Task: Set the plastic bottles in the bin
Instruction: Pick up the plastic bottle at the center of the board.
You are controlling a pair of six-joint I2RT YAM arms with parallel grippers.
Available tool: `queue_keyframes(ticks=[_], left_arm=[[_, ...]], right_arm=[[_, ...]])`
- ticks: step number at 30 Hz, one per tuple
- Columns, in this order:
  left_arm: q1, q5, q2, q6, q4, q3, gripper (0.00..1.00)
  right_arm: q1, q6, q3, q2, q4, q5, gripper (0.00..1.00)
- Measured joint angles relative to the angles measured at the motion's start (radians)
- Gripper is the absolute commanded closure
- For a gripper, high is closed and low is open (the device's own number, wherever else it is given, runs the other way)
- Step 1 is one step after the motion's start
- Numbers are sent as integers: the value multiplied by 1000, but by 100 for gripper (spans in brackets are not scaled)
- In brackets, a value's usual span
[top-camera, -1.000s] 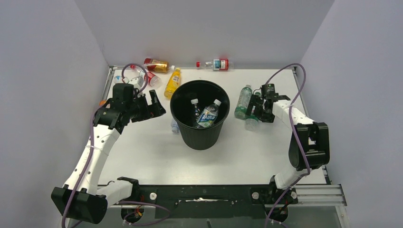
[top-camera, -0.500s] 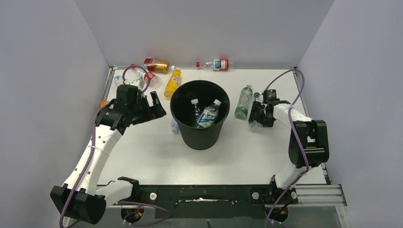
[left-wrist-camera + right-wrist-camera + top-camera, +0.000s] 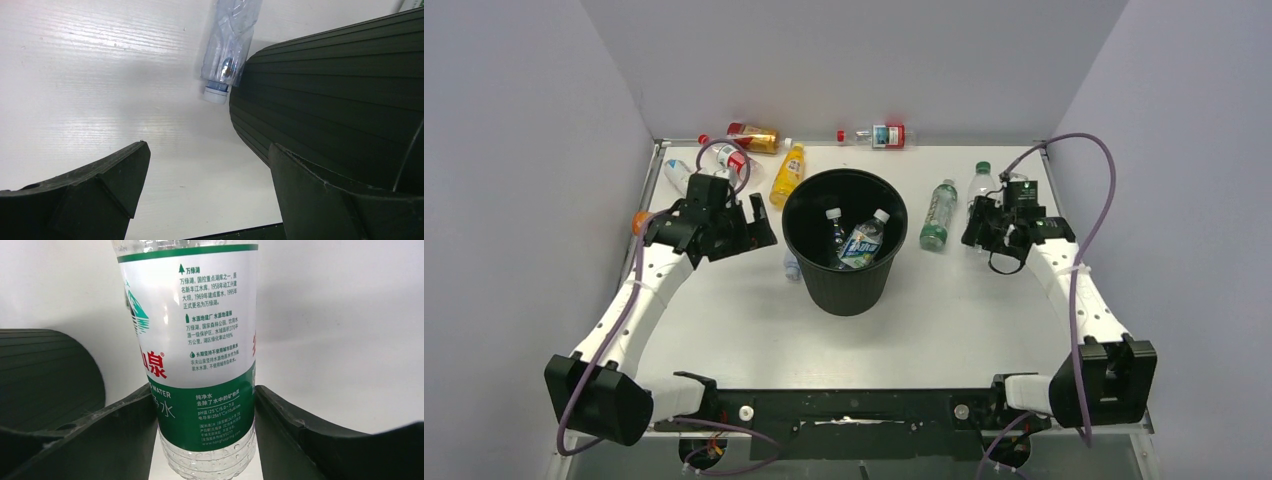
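Observation:
Next, my right gripper lifts up, moves over the bin's open mouth (image 3: pixel 844 220) and releases, because the second green-label bottle (image 3: pixel 939 213) lies between me and the bin.
The black bin (image 3: pixel 844 290) stands mid-table with two bottles (image 3: pixel 861 240) inside it. My right gripper (image 3: pixel 982 215) is to its right, shut on a clear bottle with a green-white label (image 3: pixel 200 340) and a green cap (image 3: pixel 983 168). Both fingers (image 3: pixel 125 435) press against the bottle's sides. A second green-label bottle (image 3: pixel 939 213) lies between that gripper and the bin. My left gripper (image 3: pixel 742 222) hangs open left of the bin with nothing between its fingers (image 3: pixel 100 195). A small clear bottle (image 3: pixel 230 45) lies against the bin's wall (image 3: pixel 340 90).
Along the back left lie an amber bottle (image 3: pixel 754 137), a yellow one (image 3: pixel 787 172), a red-label one (image 3: pixel 730 158) and a clear one (image 3: pixel 676 175). Another red-label bottle (image 3: pixel 879 135) lies at the back wall. An orange bottle (image 3: pixel 639 220) sits behind the left arm.
The right gripper closed on the green-label bottle and carried it up and to the right, with the arm swinging outward. The left arm shifted slightly and stayed open.

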Motion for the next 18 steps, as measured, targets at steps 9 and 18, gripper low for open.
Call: queue_keyframes(ticks=[9, 18], left_arm=[[0, -5, 16, 19, 0, 34, 9], [0, -16, -12, 27, -2, 40, 9]], right_arm=[[10, -17, 184, -144, -146, -29, 53], [64, -19, 414, -194, -238, -180, 54]])
